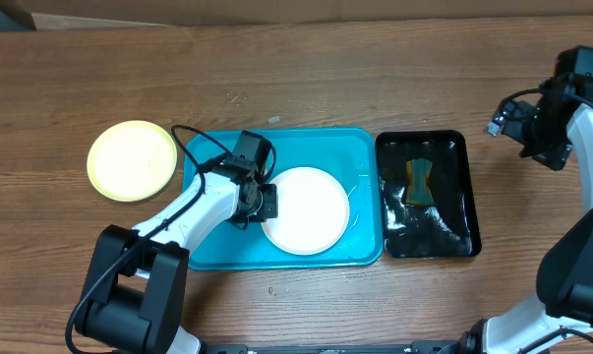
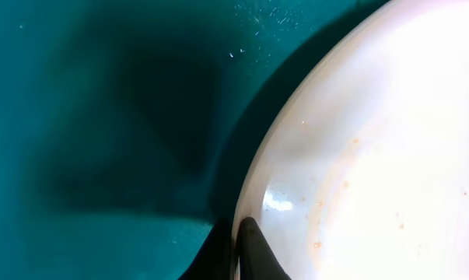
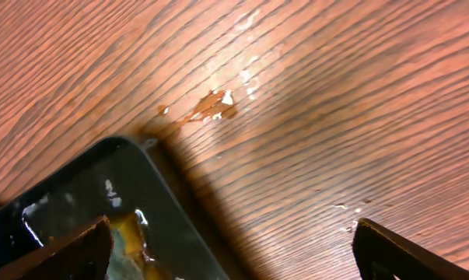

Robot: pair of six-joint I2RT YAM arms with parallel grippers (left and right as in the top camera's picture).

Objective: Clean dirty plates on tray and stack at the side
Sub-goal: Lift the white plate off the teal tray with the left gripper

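The yellow-green plate (image 1: 133,159) lies left of my left gripper in the overhead view, so next my left gripper will rise, carry the white plate (image 1: 307,209) there and lower it on top to release.
A white plate (image 1: 307,209) lies in the turquoise tray (image 1: 215,251), toward its right side. My left gripper (image 1: 267,202) is shut on this plate's left rim. In the left wrist view the two dark fingers (image 2: 240,247) pinch the rim of the white plate (image 2: 374,148), which carries faint orange specks, over the tray floor (image 2: 102,117). A pale yellow-green plate (image 1: 133,159) lies on the table left of the tray. My right gripper (image 1: 542,138) is open and empty, raised at the far right; its fingers (image 3: 234,245) frame bare table.
A black glossy tray (image 1: 463,187) with water and a yellow-blue sponge (image 1: 419,180) stands right of the turquoise tray; its corner shows in the right wrist view (image 3: 102,202). A small orange-brown smear (image 3: 211,105) and wet drops lie on the wooden table.
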